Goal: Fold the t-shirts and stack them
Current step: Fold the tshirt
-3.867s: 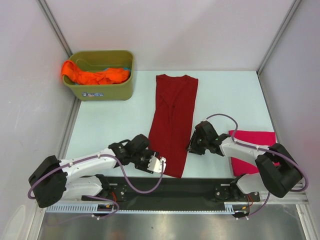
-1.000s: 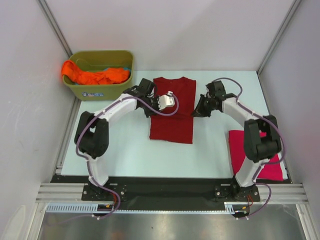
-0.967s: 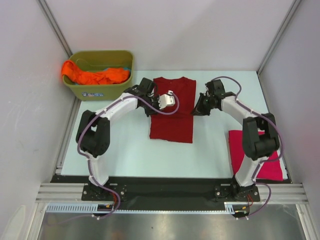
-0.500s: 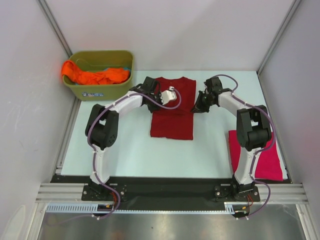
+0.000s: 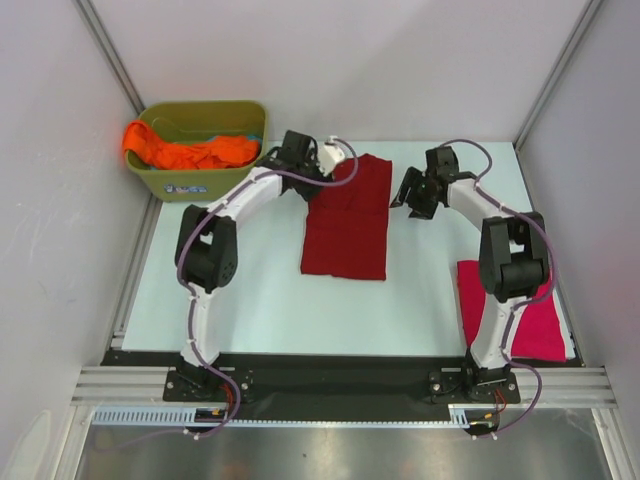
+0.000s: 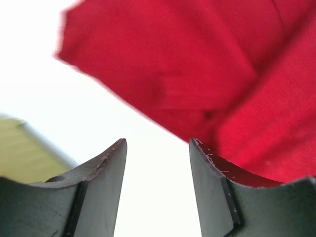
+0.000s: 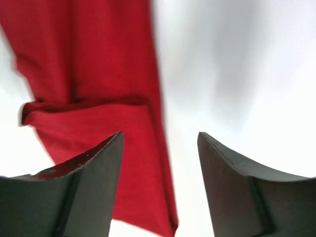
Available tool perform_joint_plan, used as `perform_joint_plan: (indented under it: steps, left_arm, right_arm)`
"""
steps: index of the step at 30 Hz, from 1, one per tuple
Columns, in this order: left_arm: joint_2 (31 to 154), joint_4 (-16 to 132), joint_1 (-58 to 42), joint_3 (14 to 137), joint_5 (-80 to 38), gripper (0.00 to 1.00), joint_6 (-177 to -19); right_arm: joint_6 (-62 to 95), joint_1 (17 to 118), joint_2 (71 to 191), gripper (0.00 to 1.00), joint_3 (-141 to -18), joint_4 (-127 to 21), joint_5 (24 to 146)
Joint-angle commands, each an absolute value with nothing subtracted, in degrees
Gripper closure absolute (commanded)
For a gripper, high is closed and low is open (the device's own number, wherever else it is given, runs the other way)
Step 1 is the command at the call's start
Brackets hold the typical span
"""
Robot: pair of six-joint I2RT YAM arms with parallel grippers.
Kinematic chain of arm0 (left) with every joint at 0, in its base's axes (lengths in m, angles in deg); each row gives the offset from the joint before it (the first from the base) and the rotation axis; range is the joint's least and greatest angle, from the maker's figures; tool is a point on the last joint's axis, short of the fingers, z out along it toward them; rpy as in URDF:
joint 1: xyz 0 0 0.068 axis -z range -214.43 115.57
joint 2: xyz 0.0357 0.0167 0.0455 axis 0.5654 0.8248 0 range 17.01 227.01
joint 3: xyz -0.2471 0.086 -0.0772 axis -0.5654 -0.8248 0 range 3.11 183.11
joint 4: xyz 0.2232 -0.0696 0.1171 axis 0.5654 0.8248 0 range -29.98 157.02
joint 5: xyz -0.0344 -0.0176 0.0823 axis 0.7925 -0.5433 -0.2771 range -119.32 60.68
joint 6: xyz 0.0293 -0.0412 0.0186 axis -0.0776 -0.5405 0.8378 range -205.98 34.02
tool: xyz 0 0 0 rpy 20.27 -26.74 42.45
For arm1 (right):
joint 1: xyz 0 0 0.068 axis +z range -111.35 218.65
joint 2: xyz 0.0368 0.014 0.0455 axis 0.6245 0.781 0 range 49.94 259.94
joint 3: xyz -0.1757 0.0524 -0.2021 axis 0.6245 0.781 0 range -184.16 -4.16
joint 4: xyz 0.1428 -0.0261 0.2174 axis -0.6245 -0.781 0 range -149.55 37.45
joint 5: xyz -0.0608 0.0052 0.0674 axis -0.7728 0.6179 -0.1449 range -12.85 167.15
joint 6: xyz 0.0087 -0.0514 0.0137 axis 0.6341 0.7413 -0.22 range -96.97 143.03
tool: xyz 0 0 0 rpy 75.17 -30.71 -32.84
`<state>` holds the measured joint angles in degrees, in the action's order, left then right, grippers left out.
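I need to move my right gripper back toward the base and down next, onto the red shirt's near corner [image 5: 383,276] [image 7: 171,228] facing the magenta-pink shirt, because that corner is free.
The dark red t-shirt [image 5: 347,218] lies with its near third folded over on the table's middle, a tidy rectangle. My left gripper [image 5: 322,160] is open and empty at the shirt's far left corner; the left wrist view shows the red cloth [image 6: 207,74] just past its fingers. My right gripper [image 5: 408,195] is open and empty just off the shirt's far right edge; the right wrist view shows the shirt's edge [image 7: 98,98] beside the left finger. The magenta-pink t-shirt [image 5: 512,312] lies folded at the near right. The orange t-shirt [image 5: 190,150] is bunched in the tub.
The olive-green tub [image 5: 205,150] stands at the far left corner, close to my left arm. White walls and metal posts enclose the table on three sides.
The shirt's near third was folded over its middle. Both grippers then let go and drew back slightly toward the far corners, now open.
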<state>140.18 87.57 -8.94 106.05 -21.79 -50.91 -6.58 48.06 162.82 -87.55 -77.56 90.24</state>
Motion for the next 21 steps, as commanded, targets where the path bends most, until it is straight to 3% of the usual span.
perform_joint_plan:
  steps: [1,3,5,10,15,21]
  left_arm:
    - [135.85,87.35,-13.25,110.88,-19.07,0.41,-61.53]
    - [132.0,88.66,-13.25,105.11,-16.42,0.43,-61.38]
    - [129.0,91.47,-12.12,100.17,-8.69,0.45,-58.66]
    - [119.5,98.57,-6.23,83.39,-3.92,0.5,-47.96]
    - [112.48,103.35,-2.1,68.81,-4.86,0.35,-32.92]
    - [112.19,93.51,2.83,65.51,-13.32,0.33,-32.46]
  right_arm:
    - [-3.87,51.73,153.49,0.34,-88.46,-75.23,85.32]
    - [-3.51,53.67,152.08,0.44,-84.68,-74.79,86.73]
    - [-4.48,56.21,151.02,0.46,-81.61,-74.87,89.01]
    - [-9.48,59.91,145.41,0.41,-73.79,-79.26,86.3]
    - [-11.95,62.19,138.37,0.37,-61.66,-78.04,87.44]
    - [-15.55,64.23,136.59,0.37,-53.2,-69.62,88.49]
